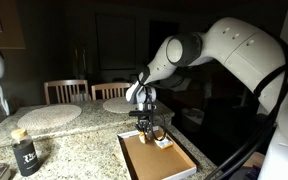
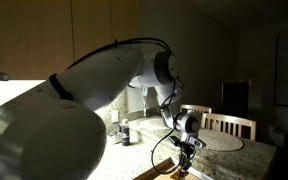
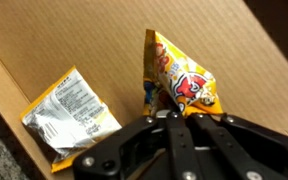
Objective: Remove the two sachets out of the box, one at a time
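Observation:
The yellow sachet is over the box (image 1: 134,162), and next my gripper needs to lift it from there outward toward the placemat.
In the wrist view my gripper (image 3: 174,116) is shut on the lower edge of a yellow sachet with a red and white picture (image 3: 180,76), which stands up from the jaws. The second sachet (image 3: 69,110), yellowish with a white printed panel, lies flat on the brown floor of the box (image 3: 44,45) to the left. In both exterior views the gripper (image 1: 147,127) (image 2: 187,152) hangs just over the box (image 1: 134,162) (image 2: 160,172) on the granite counter. A small pale sachet (image 1: 163,141) shows in the box beside the fingers.
Two round pale placemats (image 1: 49,115) (image 1: 117,104) lie at the back of the counter, with wooden chairs (image 1: 66,90) behind. A dark bottle (image 1: 25,155) stands at the counter's near left. In an exterior view, a placemat (image 2: 220,141) and chairs (image 2: 230,123) lie beyond the gripper.

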You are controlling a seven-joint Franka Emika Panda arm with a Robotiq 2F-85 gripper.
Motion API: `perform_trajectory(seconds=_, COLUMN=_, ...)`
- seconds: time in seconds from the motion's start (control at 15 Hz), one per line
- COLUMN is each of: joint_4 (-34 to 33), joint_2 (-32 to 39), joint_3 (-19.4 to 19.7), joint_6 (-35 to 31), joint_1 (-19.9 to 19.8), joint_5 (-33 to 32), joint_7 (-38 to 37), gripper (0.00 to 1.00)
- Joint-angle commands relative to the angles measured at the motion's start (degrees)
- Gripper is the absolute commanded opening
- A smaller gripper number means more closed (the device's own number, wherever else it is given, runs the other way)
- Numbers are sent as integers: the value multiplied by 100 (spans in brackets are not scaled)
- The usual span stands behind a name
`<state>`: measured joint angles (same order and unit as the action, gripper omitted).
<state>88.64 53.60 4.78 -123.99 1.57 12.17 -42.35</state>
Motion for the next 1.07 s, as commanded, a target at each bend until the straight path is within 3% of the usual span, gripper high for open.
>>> perform_trajectory(seconds=0.0, joint_4=919, joint_2=-1054, joint_3=-118, joint_6=-822, joint_1=-250, joint_5=467, joint_7=298, gripper=0)
perform_trajectory(seconds=0.33, joint_4=1210, joint_2=-1736, joint_3=-90, joint_6=-2229, joint_1=-250, joint_5=802, joint_7=158, gripper=1)
perform_trajectory(seconds=0.73, joint_4=1267, joint_2=-1615, joint_3=114, joint_6=-4506, joint_1=2, joint_5=784, joint_7=-208, gripper=3)
perform_trajectory(seconds=0.8, joint_4=1317, joint_2=-1579, joint_3=182, joint_6=-4859, joint_1=78, joint_5=776, joint_7=-298, gripper=29)
perform_trajectory(seconds=0.87, joint_4=1361, joint_2=-1547, joint_3=247, joint_6=-5093, joint_1=144, joint_5=767, joint_7=-339, gripper=29)
perform_trajectory(seconds=1.0, joint_4=1438, joint_2=-1496, joint_3=333, joint_6=-5406, joint_1=237, joint_5=799, joint_7=-357, gripper=41)
